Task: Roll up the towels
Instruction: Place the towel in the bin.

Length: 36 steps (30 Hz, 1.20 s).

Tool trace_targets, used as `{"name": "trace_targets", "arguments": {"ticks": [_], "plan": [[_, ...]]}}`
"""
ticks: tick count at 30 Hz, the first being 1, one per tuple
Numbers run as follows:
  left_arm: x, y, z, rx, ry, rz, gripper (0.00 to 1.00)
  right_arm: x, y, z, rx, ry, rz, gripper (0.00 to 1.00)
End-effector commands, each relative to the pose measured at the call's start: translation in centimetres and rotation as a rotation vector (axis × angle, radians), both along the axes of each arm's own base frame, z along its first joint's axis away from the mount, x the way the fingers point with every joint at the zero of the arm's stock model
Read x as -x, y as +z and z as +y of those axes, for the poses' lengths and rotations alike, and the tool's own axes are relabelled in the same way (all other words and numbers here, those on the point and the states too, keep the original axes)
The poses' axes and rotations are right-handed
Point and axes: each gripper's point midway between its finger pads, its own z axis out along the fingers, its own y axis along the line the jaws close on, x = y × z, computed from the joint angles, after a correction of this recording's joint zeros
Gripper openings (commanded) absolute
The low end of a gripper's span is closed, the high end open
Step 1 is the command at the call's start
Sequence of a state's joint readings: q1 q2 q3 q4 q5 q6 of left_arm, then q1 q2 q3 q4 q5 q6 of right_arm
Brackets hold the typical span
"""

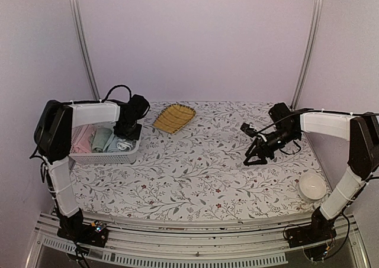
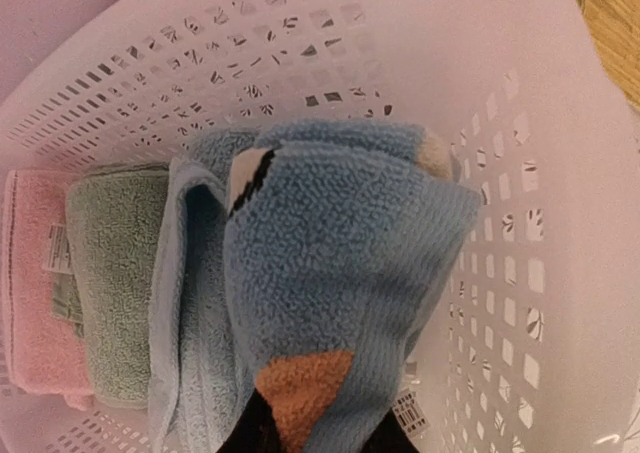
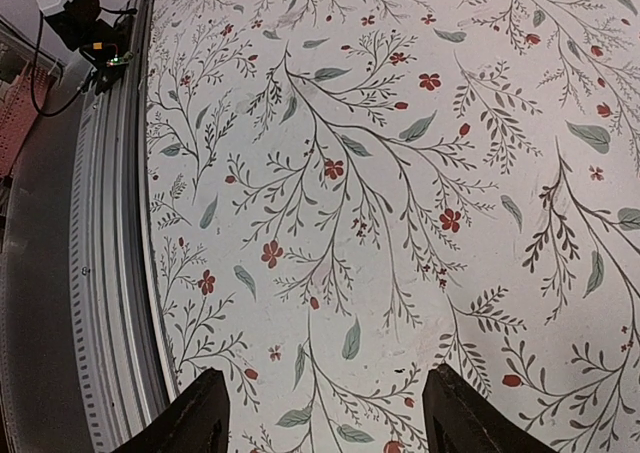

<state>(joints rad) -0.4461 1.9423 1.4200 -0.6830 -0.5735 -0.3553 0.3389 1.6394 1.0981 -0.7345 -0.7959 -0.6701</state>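
I should lower my left gripper deeper into the basket point(image 1: 106, 157) before it lets go of the printed towel, as the gap beside the plain light-blue towel is below the fingers.
The smaller towel point(image 2: 340, 273), light blue with orange and dark prints, is rolled up inside a white slotted basket point(image 2: 520, 173). My left gripper point(image 2: 325, 438) is shut on its near end, with a dark finger on either side. The larger plain light-blue towel point(image 2: 190, 313) lies rolled against the printed one's left side. From above, my left gripper point(image 1: 127, 132) reaches down into the basket point(image 1: 106, 157) at the table's left. My right gripper point(image 1: 254, 155) hangs open over the right part of the table. In its wrist view the fingers point(image 3: 195, 418) stand wide apart above bare floral cloth.
A green rolled towel point(image 2: 115, 273) and a pink one point(image 2: 35, 273) fill the basket's left side. A yellow ribbed leaf-shaped tray point(image 1: 174, 118) lies to the right of the basket. A white bowl point(image 1: 312, 186) sits at the near right. The table's front rail point(image 3: 100, 273) runs along the edge.
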Motion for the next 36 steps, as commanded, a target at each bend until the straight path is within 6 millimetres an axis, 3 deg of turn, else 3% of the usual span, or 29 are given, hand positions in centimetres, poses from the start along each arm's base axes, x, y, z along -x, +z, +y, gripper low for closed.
{"name": "trace_targets", "arguments": {"ticks": [1,6,14,24,26,36], "plan": [[0.4,-3.7,1.6,0.039,0.072,0.055,0.0,0.3,-0.2,0.0,-0.009,0.009,0.024,0.69],[0.4,-5.6,1.9,0.102,0.091,0.087,0.0,0.4,-0.4,0.0,-0.009,0.011,0.03,0.69],[0.3,-5.7,1.6,0.156,0.093,0.093,0.2,0.4,-0.3,0.0,-0.009,0.014,0.029,0.7],[0.7,-2.3,1.5,0.19,0.09,0.051,0.43,0.5,-0.2,0.1,-0.015,0.019,0.03,0.75],[0.7,-1.7,1.3,0.201,0.084,0.043,0.46,0.6,0.0,0.1,-0.018,0.021,0.029,1.0],[0.5,4.1,0.2,0.298,0.029,-0.073,0.6,0.6,0.9,0.3,-0.04,0.027,0.014,0.99]]}}
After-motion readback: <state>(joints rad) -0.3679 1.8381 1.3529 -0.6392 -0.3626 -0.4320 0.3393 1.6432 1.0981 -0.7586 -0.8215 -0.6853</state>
